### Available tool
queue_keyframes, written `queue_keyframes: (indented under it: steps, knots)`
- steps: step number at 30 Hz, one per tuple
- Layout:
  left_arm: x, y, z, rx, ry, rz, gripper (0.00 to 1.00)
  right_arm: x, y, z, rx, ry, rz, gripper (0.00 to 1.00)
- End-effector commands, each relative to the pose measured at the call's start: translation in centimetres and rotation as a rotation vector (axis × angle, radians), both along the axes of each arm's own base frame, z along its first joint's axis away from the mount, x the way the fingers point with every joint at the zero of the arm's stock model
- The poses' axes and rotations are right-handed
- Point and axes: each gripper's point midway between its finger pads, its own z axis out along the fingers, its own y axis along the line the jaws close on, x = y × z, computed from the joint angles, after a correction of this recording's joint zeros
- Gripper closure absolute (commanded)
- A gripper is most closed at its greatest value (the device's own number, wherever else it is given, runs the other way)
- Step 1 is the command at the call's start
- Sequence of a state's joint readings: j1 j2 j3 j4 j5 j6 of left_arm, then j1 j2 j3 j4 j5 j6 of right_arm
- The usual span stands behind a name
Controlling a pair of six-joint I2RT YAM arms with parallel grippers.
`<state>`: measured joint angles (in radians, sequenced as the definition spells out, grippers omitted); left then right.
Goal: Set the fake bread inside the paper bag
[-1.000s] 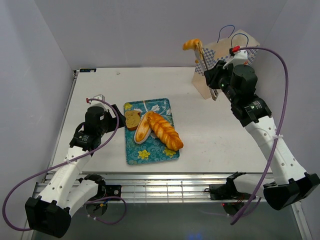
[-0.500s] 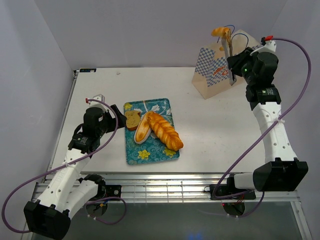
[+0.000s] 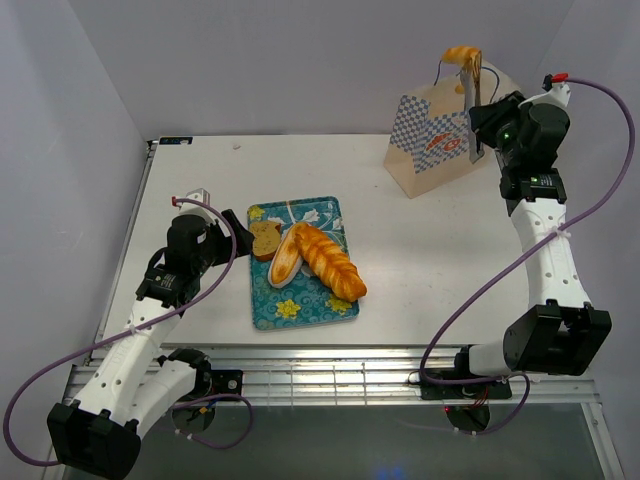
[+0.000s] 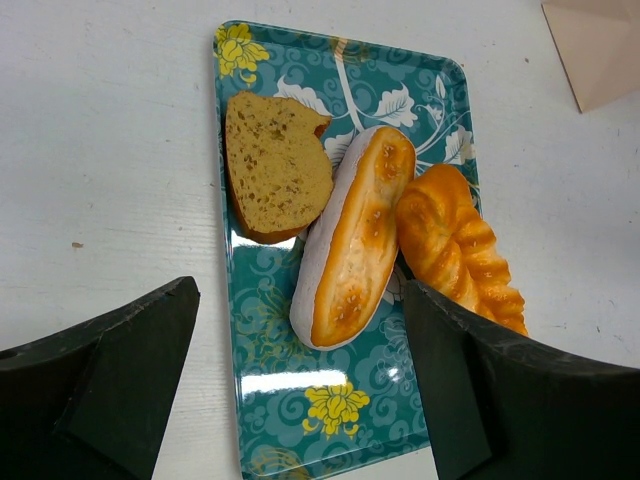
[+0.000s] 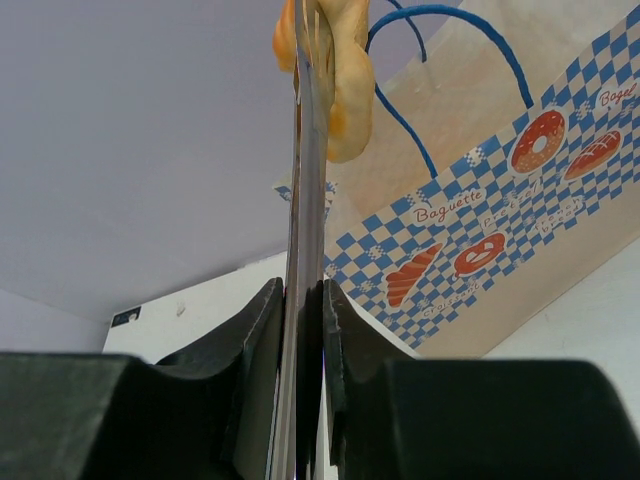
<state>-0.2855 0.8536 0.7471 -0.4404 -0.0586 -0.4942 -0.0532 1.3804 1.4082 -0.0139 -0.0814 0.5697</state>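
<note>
My right gripper should next lower the metal tongs slightly over the bag's open top (image 3: 450, 92) (image 5: 450, 105) and loosen just enough to let them spread apart, because the pinched bread piece already hangs above it.
My right gripper (image 3: 478, 118) (image 5: 305, 300) is shut on metal tongs (image 3: 470, 90) (image 5: 308, 180). The tongs pinch a golden bread piece (image 3: 462, 54) (image 5: 345, 70) held above the open top of the checked paper bag (image 3: 432, 145) (image 5: 500, 230). A braided loaf (image 3: 330, 260) (image 4: 460, 250), an oval bun (image 3: 284, 257) (image 4: 355, 235) and a toast slice (image 3: 264, 238) (image 4: 275, 165) lie on the blue patterned tray (image 3: 300, 308) (image 4: 340, 400). My left gripper (image 3: 228, 232) (image 4: 300, 400) is open and empty, low over the tray's left edge.
The bag stands at the table's far right corner by the back wall. The tray lies mid-table, left of centre. A purple cable loops beside each arm.
My right gripper has carried the tongs and the bread piece right, from left of the bag to above its opening. The left arm has hardly moved.
</note>
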Motion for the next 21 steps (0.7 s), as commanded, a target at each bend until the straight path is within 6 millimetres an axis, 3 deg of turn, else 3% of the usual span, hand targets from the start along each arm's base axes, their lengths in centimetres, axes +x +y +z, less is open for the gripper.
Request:
queue_keyframes:
  steps: [1, 10, 21]
  knots:
    - [0.0, -0.3, 0.7, -0.007, -0.024, -0.018, 0.06, -0.1, -0.6, 3.2, 0.015, -0.12, -0.012, 0.76]
    - [0.0, -0.3, 0.6, -0.005, -0.021, -0.017, 0.06, 0.0, -1.6, 1.8, 0.027, -0.092, -0.028, 0.73]
    - [0.0, -0.4, 0.5, -0.007, -0.018, -0.019, 0.07, -1.3, -2.9, 0.2, 0.066, -0.063, -0.085, 0.7]
